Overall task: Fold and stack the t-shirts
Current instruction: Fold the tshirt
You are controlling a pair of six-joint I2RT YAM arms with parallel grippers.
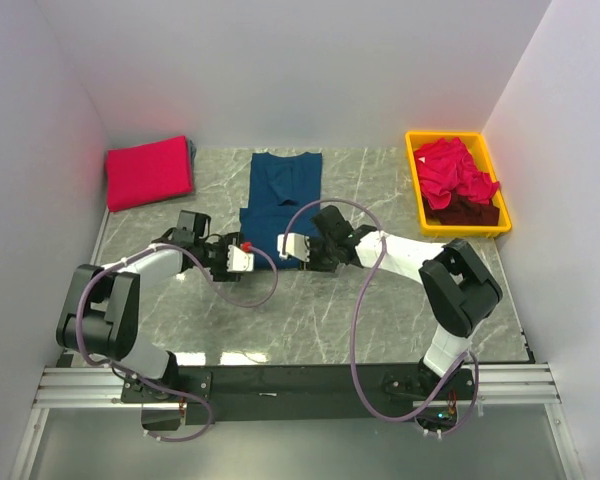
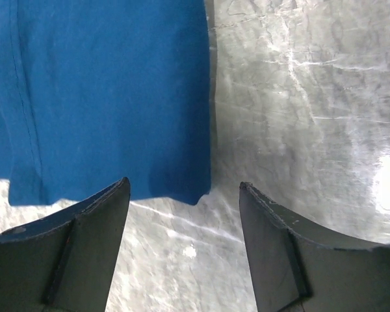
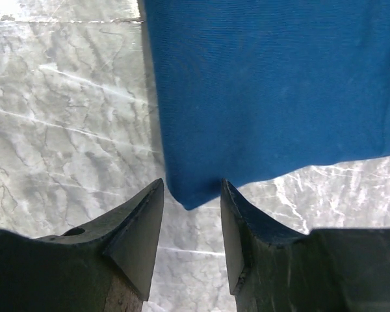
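Observation:
The blue t-shirt's near folded corner on the bin side is between my right gripper's open fingers, still unpinched. I need to lower my right gripper onto it next and close.
A navy blue t-shirt (image 1: 280, 195) lies flat in the middle of the table, folded lengthwise, collar at the far end. My left gripper (image 1: 246, 257) is open at its near left folded corner; in the left wrist view the blue corner (image 2: 194, 188) lies just ahead of the open fingers (image 2: 84, 240). My right gripper (image 1: 292, 245) is open at the near right folded corner; the blue corner (image 3: 188, 195) sits between its fingers (image 3: 140, 227), not pinched. A folded red-pink t-shirt (image 1: 148, 172) lies at the far left. Red-pink (image 1: 452, 172) and maroon (image 1: 467, 212) shirts fill the bin.
A yellow plastic bin (image 1: 413, 170) stands at the far right against the wall. White walls close the table on the left, back and right. The marble tabletop (image 1: 360, 320) is bare in front of the blue shirt.

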